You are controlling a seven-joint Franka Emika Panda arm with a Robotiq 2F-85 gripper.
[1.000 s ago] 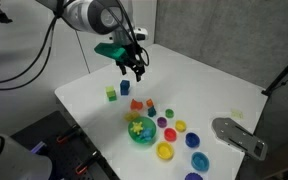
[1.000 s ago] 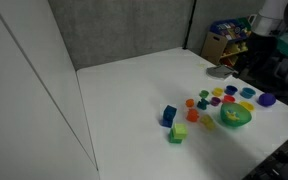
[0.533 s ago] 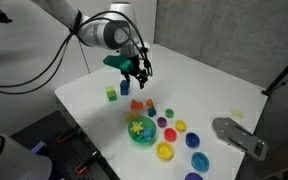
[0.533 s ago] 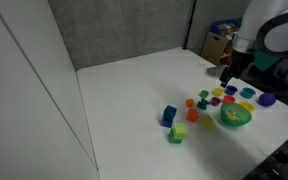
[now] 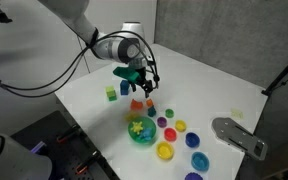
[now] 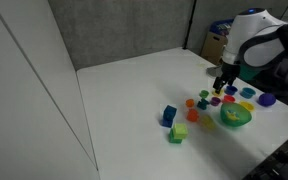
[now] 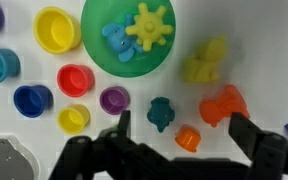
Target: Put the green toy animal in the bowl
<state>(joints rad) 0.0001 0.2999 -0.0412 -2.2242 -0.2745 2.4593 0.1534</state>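
Next, my open gripper moves down until its fingers straddle the green toy animal's body (image 7: 161,114), since the toy lies below my gripper, between the purple and orange cups.
The green toy animal (image 7: 161,113) is a small teal-green figure lying on the white table just below the bowl in the wrist view, between a purple cup (image 7: 114,98) and an orange cup (image 7: 187,138). The teal-green bowl (image 7: 92,50) holds a blue toy and a yellow sun-shaped toy; it shows in both exterior views (image 5: 140,131) (image 6: 234,117). My gripper (image 7: 182,130) is open and empty, hovering above the table, its fingers on either side of the green toy and the orange cup. It also shows in both exterior views (image 5: 139,88) (image 6: 221,85).
An orange toy animal (image 7: 222,103) and a yellow-green toy animal (image 7: 206,62) lie right of the green one. Several coloured cups (image 7: 56,28) stand left of the bowl. A grey metal piece (image 5: 236,135) lies near the table's corner. A blue block (image 6: 169,115) stands apart.
My gripper has come down and moved closer to the toys and cups beside the bowl. It stays open. The objects have not moved.
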